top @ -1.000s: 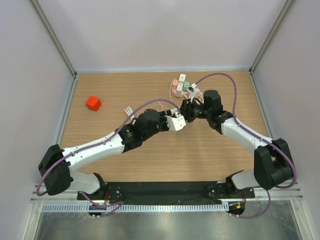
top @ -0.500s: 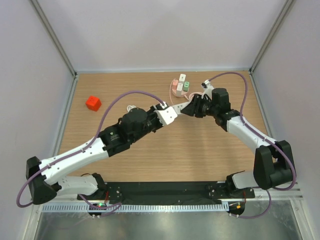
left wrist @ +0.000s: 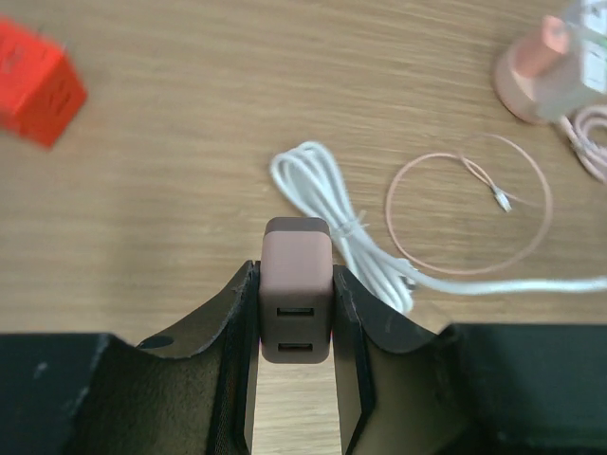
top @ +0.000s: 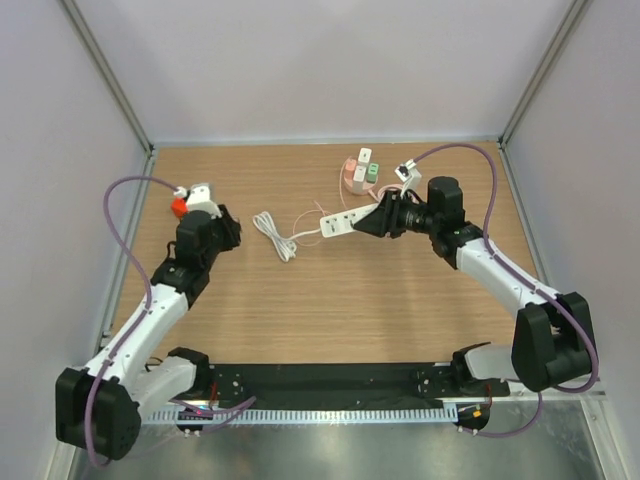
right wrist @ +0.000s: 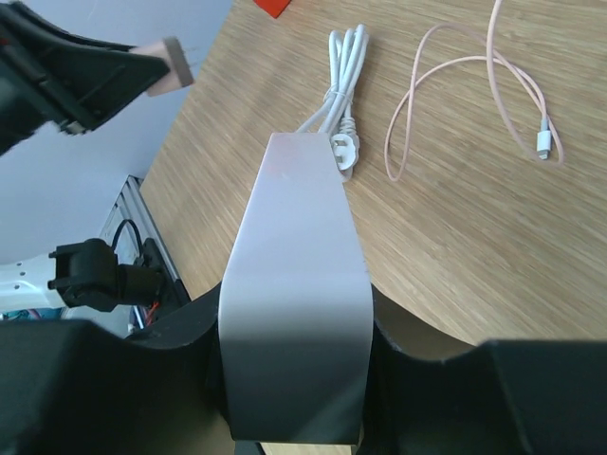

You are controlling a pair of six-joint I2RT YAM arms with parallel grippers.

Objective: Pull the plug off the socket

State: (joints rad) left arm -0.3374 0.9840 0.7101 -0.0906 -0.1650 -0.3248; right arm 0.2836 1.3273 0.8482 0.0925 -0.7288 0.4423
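Next, my left gripper moves down and left in the top view onto bare wood by the red cube (left wrist: 57, 232), an open spot to release the plug.
The plug (left wrist: 296, 284), a dusty-pink charger block with two USB ports, sits clamped between my left gripper's (left wrist: 296, 318) fingers. It is free of the socket, and the right wrist view shows it (right wrist: 169, 59) with bare prongs. My left gripper (top: 203, 203) is at the far left of the table by the red cube. The socket (top: 338, 222) is a white power strip. My right gripper (top: 368, 222) is shut on one end of it (right wrist: 294, 284), well above the wood. Plug and socket are far apart.
A red cube (top: 181, 206) lies beside the left gripper. The strip's coiled white cord (top: 272, 230) and a loose pink cable (top: 312, 214) lie mid-table. A cluster of adapters on a pink base (top: 360, 172) stands at the back, behind the strip.
My left arm has swung far left, carrying the plug away from the power strip. My right gripper kept hold of the strip and shifted slightly right.
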